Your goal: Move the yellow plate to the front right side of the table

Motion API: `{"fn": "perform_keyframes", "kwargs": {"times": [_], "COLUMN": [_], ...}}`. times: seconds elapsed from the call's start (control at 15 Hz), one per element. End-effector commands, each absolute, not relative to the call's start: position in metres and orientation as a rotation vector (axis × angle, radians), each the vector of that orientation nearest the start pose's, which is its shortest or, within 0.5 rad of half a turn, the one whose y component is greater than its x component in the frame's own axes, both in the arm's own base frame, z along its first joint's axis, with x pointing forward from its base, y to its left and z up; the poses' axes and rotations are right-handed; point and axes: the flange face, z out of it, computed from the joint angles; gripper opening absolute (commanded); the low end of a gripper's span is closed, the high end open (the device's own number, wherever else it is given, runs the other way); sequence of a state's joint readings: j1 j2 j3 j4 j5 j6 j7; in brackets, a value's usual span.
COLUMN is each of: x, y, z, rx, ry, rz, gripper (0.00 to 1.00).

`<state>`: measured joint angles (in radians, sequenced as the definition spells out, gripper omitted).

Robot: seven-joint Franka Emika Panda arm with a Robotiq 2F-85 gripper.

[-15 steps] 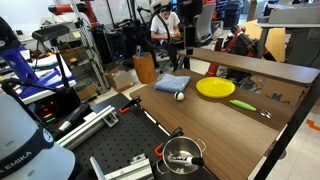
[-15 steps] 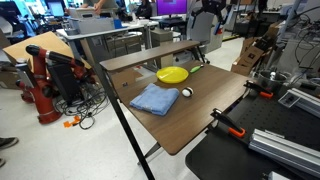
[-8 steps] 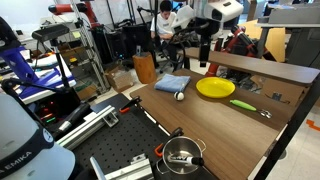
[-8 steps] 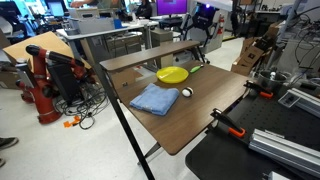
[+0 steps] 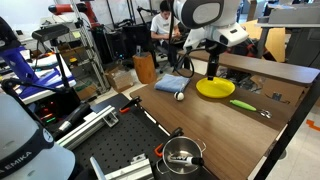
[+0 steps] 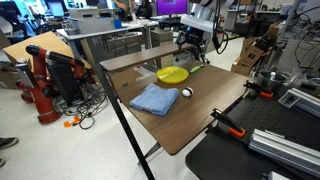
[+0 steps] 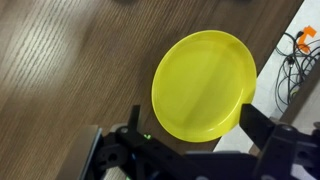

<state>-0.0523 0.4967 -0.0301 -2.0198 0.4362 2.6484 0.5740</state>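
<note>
The gripper moves down next, fingers open, onto the yellow plate's near rim [image 5: 217,97] [image 7: 164,122] below it, since the flat-lying plate offers that rim for pinching.
The yellow plate [image 5: 215,88] lies flat on the brown wood-grain table [image 5: 200,125] near its far edge. It also shows in both exterior views [image 6: 172,74] and takes up the centre-right part of the wrist view [image 7: 203,85]. My gripper [image 5: 211,68] hangs just above the plate, also seen in an exterior view [image 6: 190,50]. In the wrist view the gripper [image 7: 195,128] is open, its two dark fingers standing either side of the plate's near rim, holding nothing. The table's edge and cables on the floor show beyond the plate.
A blue cloth [image 5: 172,84] and a white ball [image 5: 180,96] lie beside the plate. A small yellow-green object [image 5: 243,103] lies on the plate's other side. A steel pot [image 5: 182,156] stands on the black perforated board [image 5: 120,150]. An orange clamp [image 6: 232,125] grips the black board's edge.
The arm has come down over the yellow plate. The plate, cloth and ball have not moved.
</note>
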Motion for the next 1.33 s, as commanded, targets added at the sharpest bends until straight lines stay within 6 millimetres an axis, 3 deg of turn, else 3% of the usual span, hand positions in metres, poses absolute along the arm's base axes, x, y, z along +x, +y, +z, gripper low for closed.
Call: {"fn": "perform_keyframes", "kwargs": {"times": [0.0, 0.33, 0.73, 1.27], "x": [0.625, 0.627, 0.632, 0.643], "y": [-0.068, -0.081, -0.081, -0.084], "z": [0.189, 0.16, 0.127, 0.107], "rx": [-2.5, -2.503, -2.497, -2.477], "ry": [1.484, 1.539, 1.586, 1.648], "rz": [-0.139, -0.143, -0.103, -0.097], "gripper": [1.0, 1.0, 1.0, 1.0]}}
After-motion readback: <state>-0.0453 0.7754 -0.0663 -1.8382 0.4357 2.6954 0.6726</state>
